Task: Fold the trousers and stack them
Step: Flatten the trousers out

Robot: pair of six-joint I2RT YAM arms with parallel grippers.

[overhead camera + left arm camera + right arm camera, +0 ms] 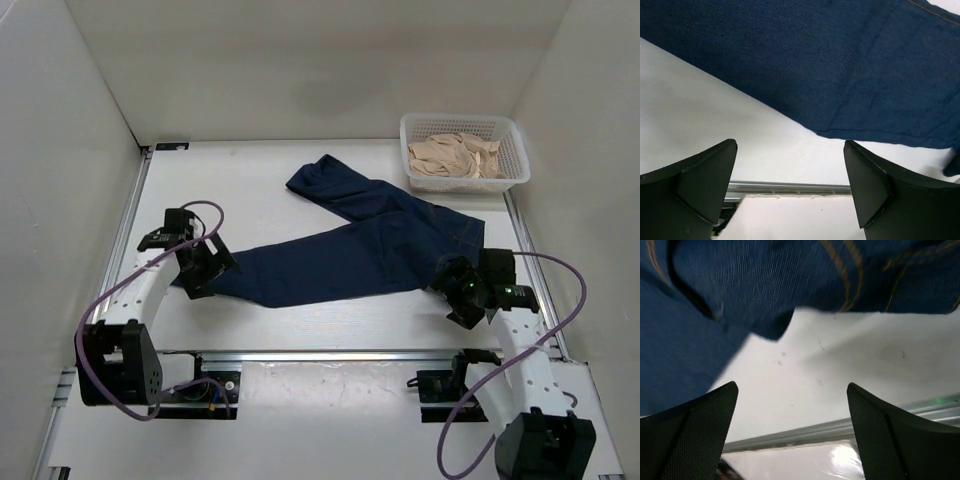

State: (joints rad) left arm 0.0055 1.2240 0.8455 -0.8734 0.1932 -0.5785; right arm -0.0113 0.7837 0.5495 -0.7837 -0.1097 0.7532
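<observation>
My right gripper has only bare table between its open fingers, so next it will move outward onto the waistband's near edge [791, 306], which is just outward of the fingers.
The dark navy trousers [360, 245] lie spread on the white table, one leg reaching to the near left, the other to the far middle, the waist end at the right. My left gripper [205, 272] is open at the hem of the near-left leg, whose edge shows in the left wrist view [840, 75] just past the fingers [710, 180]. My right gripper [450, 290] is open at the waist end; the right wrist view shows denim with tan stitching [790, 285] above the fingers [875, 430]. Neither gripper holds cloth.
A white mesh basket [516, 176] with beige cloth [455, 158] stands at the far right. White walls enclose the table on three sides. A metal rail [340, 353] runs along the near table edge.
</observation>
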